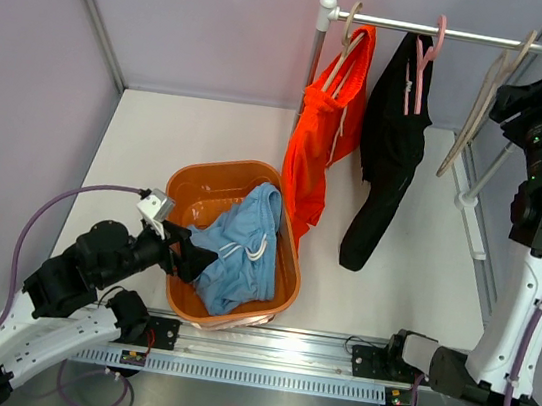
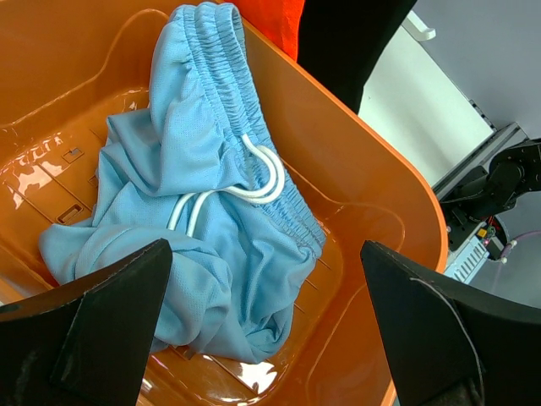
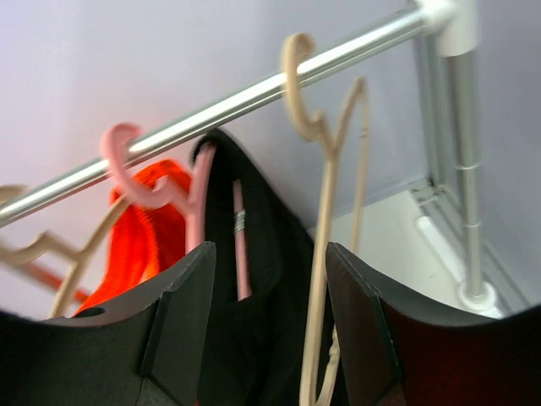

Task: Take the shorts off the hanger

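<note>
The black shorts still hang there, so the robot's right gripper should go to the left in the top view onto the pink hanger (image 1: 427,63), just below its hook.
The light blue shorts (image 1: 244,250) with a white drawstring lie crumpled in the orange basket (image 1: 202,188); they also show in the left wrist view (image 2: 211,211). My left gripper (image 1: 205,257) is open and empty just above them (image 2: 262,279). The orange shorts (image 1: 325,140) hang on a beige hanger, and the black shorts (image 1: 390,149) hang on a pink hanger (image 1: 427,63). My right gripper (image 1: 508,100) is open and empty, level with the rail, facing the black shorts (image 3: 270,279). An empty beige hanger (image 3: 325,211) hangs just in front of its jaws (image 3: 270,338).
The metal rail (image 1: 457,32) runs across the back right on metal posts with white joints, with its base bar (image 1: 475,227) on the table. The basket's rim (image 2: 380,169) rises to the right of the left gripper. The orange shorts (image 3: 135,245) show at the left of the right wrist view.
</note>
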